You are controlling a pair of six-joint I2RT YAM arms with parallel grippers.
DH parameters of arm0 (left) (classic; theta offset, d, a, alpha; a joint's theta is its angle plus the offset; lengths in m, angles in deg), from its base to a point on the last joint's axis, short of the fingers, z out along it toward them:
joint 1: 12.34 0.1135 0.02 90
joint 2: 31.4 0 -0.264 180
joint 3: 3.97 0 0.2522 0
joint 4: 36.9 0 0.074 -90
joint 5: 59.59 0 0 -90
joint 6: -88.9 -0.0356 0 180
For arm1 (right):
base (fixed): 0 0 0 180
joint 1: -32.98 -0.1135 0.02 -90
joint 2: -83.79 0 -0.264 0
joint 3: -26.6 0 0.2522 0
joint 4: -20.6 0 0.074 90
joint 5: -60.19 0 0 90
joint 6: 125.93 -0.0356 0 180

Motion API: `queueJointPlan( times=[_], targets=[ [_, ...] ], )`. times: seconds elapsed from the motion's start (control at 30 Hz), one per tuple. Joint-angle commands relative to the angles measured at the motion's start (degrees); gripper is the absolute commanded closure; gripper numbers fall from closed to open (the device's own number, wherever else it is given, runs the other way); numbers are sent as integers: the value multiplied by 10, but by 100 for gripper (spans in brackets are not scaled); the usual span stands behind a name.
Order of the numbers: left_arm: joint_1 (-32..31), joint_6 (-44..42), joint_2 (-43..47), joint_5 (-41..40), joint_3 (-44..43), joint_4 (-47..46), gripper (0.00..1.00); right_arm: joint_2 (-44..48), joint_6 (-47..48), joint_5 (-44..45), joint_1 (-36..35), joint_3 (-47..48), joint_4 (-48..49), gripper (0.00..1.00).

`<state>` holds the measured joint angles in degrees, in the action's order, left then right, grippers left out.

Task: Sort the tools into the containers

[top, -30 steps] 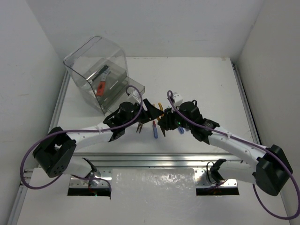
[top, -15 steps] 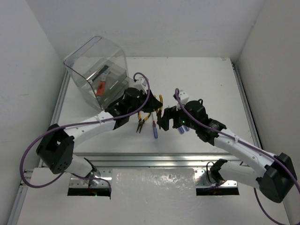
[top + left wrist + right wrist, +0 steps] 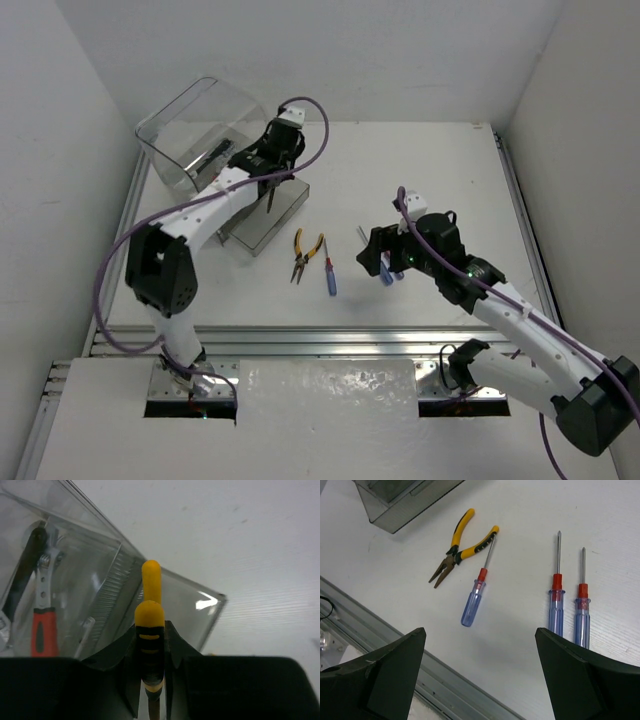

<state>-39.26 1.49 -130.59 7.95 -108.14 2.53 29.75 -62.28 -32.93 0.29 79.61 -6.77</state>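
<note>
My left gripper carries the yellow-handled pliers down into the clear tray at the container's front (image 3: 269,217) (image 3: 176,611) next, since that tray lies open and empty.
My left gripper (image 3: 272,172) is shut on yellow-handled pliers (image 3: 151,587), held above the open front of the clear container (image 3: 200,125). Inside the container lie a red-handled tool (image 3: 44,630) and a black-handled tool (image 3: 27,565). A second pair of yellow-handled pliers (image 3: 306,255) (image 3: 460,550) lies on the table beside a blue-handled screwdriver (image 3: 329,276) (image 3: 476,600). Two more blue-handled screwdrivers (image 3: 556,605) lie side by side to its right. My right gripper (image 3: 480,630) hovers open over the table near these, holding nothing.
A clear tray (image 3: 265,218) juts from the container's front toward the table's middle. A metal rail (image 3: 330,340) runs along the near table edge. White walls close in the left, back and right sides.
The left arm has swung from the table's middle up to the container with the pliers in its grip. The right gripper has opened and drawn back to the right.
</note>
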Motion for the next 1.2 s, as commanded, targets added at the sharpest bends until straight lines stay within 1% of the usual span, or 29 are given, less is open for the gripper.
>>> queueJointPlan(
  times=[0.0, 0.07, 0.17, 0.23, 0.33, 0.37, 0.4, 0.43, 0.47, 0.53, 0.6, 0.63, 0.67, 0.7, 0.73, 0.77, 0.8, 0.83, 0.87, 0.9, 0.93, 0.97, 1.0, 1.03, 1.1, 1.17],
  targets=[
    [17, -96, -59, -119, -56, 68, 100, 12, 17, -10, 5, -7, 1, 9],
    [23, -108, -92, -135, -74, 82, 100, 12, 17, -15, 5, -10, 0, 9],
    [29, -127, -122, -189, -84, 82, 100, 11, 17, -24, 7, -11, 4, 9],
    [31, -123, -143, -200, -98, 107, 100, 10, 16, -30, 6, -14, 9, 8],
    [29, -113, -143, -195, -102, 117, 71, 3, 13, -41, 6, -13, 14, 8],
    [27, -109, -139, -193, -101, 118, 44, -1, 12, -45, 6, -11, 14, 8],
    [27, -104, -126, -184, -100, 119, 37, -5, 10, -56, 7, -10, 16, 8],
    [21, -103, -120, -181, -100, 118, 33, -18, 10, -61, 7, -7, 17, 8],
    [17, -102, -112, -176, -103, 119, 26, -26, 7, -63, 7, -5, 20, 8],
    [3, -102, -89, -169, -106, 120, 22, -42, -1, -64, 7, 0, 27, 8],
    [-6, -98, -67, -167, -114, 132, 21, -75, -26, -55, 4, 5, 38, 7],
    [-15, -88, -60, -163, -121, 141, 20, -87, -38, -50, 3, 11, 51, 5],
    [-19, -81, -51, -146, -134, 148, 20, -119, -62, -38, -5, 17, 56, 3],
    [-23, -60, -26, -138, -137, 155, 19, -140, -70, -22, -15, 41, 55, 1],
    [-29, -45, -11, -125, -140, 158, 11, -162, -77, 21, -25, 57, 51, 1],
    [-29, -33, 7, -83, -137, 159, 3, -208, -93, 42, -43, 77, 33, 1],
    [-29, 10, 48, -53, -128, 153, 2, -226, -102, 64, -49, 91, 28, 1],
    [-29, 22, 72, -19, -114, 142, 1, -237, -113, 109, -54, 103, 25, 1],
    [-29, 52, 117, 38, -68, 120, 0, -238, -136, 124, -57, 89, 33, 1],
    [-29, 71, 138, 61, -16, 110, 0, -232, -143, 130, -58, 77, 56, 1],
    [-28, 108, 175, 95, 16, 87, 0, -217, -148, 133, -58, 61, 60, 1],
    [-31, 134, 190, 107, 47, 72, 0, -210, -149, 135, -58, 57, 59, 1],
    [-40, 167, 213, 132, 111, 40, 0, -200, -143, 137, -57, 56, 45, 1],
    [-40, 182, 220, 131, 144, 28, 0, -200, -136, 137, -55, 56, 35, 1],
    [-76, 202, 217, 110, 202, 11, 0, -184, -115, 130, -49, 60, 5, 1],
    [-94, 219, 184, 104, 221, 1, 1, -164, -107, 125, -41, 58, -14, 1]
  ],
)
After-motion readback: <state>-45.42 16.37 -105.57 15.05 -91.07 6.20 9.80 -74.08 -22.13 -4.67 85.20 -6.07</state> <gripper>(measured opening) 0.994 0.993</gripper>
